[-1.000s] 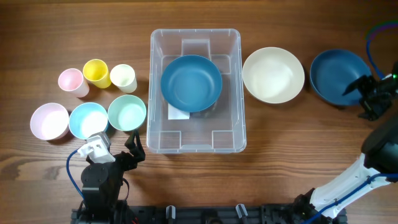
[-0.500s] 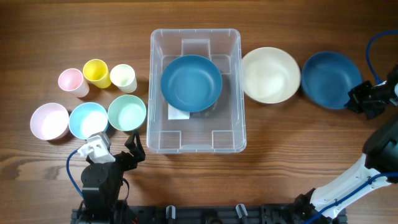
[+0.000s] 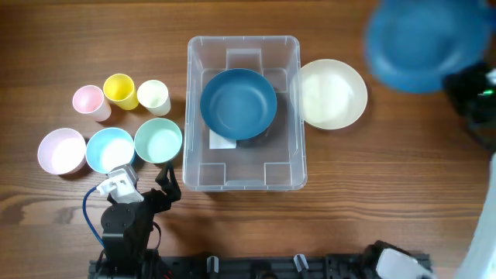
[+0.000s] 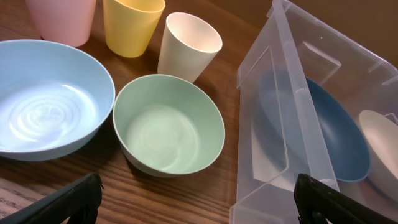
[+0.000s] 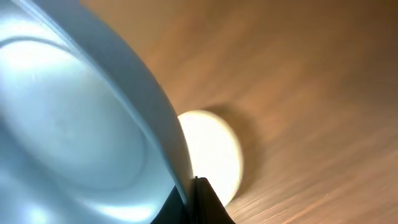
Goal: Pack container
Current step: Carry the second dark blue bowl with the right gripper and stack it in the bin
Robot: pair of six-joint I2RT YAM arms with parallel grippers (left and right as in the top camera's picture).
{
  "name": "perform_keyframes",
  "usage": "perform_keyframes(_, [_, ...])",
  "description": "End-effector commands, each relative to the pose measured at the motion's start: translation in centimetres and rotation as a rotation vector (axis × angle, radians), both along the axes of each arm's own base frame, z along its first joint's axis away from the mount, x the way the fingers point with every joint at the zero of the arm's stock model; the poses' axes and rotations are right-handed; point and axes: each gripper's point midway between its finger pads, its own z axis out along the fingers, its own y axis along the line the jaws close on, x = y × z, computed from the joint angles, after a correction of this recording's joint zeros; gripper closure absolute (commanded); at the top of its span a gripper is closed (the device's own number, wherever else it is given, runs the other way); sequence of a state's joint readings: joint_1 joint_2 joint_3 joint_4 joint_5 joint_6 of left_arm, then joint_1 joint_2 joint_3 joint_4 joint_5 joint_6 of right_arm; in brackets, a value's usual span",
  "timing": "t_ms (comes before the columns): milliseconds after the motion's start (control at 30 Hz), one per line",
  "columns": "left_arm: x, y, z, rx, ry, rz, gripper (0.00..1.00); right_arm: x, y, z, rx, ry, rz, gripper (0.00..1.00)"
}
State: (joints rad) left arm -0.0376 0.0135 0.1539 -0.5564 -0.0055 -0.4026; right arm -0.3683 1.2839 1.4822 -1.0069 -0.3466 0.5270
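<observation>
My right gripper carries the matching bowl to the container's dark blue bowl (image 3: 238, 104) next, lowers and releases, as that lies below and to its left in the overhead view.
The clear container (image 3: 194, 116) stands mid-table with a dark blue bowl (image 3: 239, 104) inside; the left wrist view shows its near wall (image 4: 292, 124) and that bowl (image 4: 339, 137). A second dark blue bowl (image 3: 422, 43) hangs blurred above the table at the top right, with my right gripper (image 3: 459, 84) shut on its rim. Up close, the right gripper (image 5: 196, 196) pinches the bowl's edge (image 5: 74, 112). My left gripper (image 3: 147, 190) rests open at the front left, its jaws wide apart and holding nothing (image 4: 196, 199).
A cream bowl (image 3: 332, 94) lies just right of the container. Left of it stand a mint bowl (image 3: 158, 140), a light blue bowl (image 3: 110, 149), a pink bowl (image 3: 61, 151), and pink (image 3: 87, 101), yellow (image 3: 120, 91) and cream (image 3: 153, 96) cups.
The right gripper shut on the far-right blue bowl's rim and lifted it up off the table, toward the back. The cream bowl slid slightly left. The left arm stayed still.
</observation>
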Motion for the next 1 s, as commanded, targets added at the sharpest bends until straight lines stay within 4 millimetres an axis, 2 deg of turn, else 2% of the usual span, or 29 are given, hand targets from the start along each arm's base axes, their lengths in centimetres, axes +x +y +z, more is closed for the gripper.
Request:
perform_keyframes(0, [0.0,-0.2,0.0,-0.002,-0.008,-0.013,0.0,-1.2,10.0,1.8,-0.043,-0.045,0.279,0.96])
perform_keyframes(67, [0.0,-0.2,0.0,-0.002,-0.008,-0.013,0.0,-1.4,13.7,0.9,-0.084,-0.013,0.354,0.96])
perform_keyframes(133, [0.0,-0.2,0.0,-0.002,-0.008,-0.013,0.0,-0.9,18.4,-1.3,-0.158,0.041,0.426,0.96])
perform_keyframes(200, [0.0,-0.2,0.0,-0.002,-0.008,-0.013,0.0,0.2,21.3,-3.4,-0.202,0.074,0.482,0.96])
perform_keyframes(267, [0.0,-0.2,0.0,-0.002,-0.008,-0.013,0.0,2.6,23.1,-7.1,-0.248,0.133,0.477,0.96])
perform_keyframes(433, [0.0,-0.2,0.0,-0.002,-0.008,-0.013,0.0,6.9,26.8,-14.1,-0.195,0.203,0.537,0.96])
perform_keyframes(533, [0.0,-0.2,0.0,-0.002,-0.008,-0.013,0.0,7.5,28.6,-16.7,-0.136,0.232,0.589,0.95])
perform_keyframes(567, [0.0,-0.2,0.0,-0.002,-0.008,-0.013,0.0,7.7,28.8,-17.1,-0.135,0.234,0.593,0.91])
perform_keyframes(633, [0.0,-0.2,0.0,-0.002,-0.008,-0.013,0.0,8.0,29.1,-16.6,-0.153,0.198,0.646,0.68])
perform_keyframes(700, [0.0,-0.2,0.0,-0.002,-0.008,-0.013,0.0,8.1,28.5,-14.5,-0.151,0.166,0.637,0.65])
perform_keyframes(767, [0.0,-0.2,0.0,-0.002,-0.008,-0.013,0.0,8.2,27.2,-10.7,-0.14,0.089,0.608,0.63])
perform_keyframes(800, [0.0,-0.2,0.0,-0.002,-0.008,-0.013,0.0,8.0,26.4,-8.6,-0.134,0.045,0.59,0.57])
perform_keyframes(900, [0.0,-0.3,0.0,-0.002,-0.008,-0.013,0.0,6.9,22.6,-3.1,-0.124,-0.057,0.512,0.36])
perform_keyframes(967, [0.0,-0.2,0.0,-0.002,-0.008,-0.013,0.0,5.7,17.7,-0.5,-0.13,-0.08,0.406,0.29])
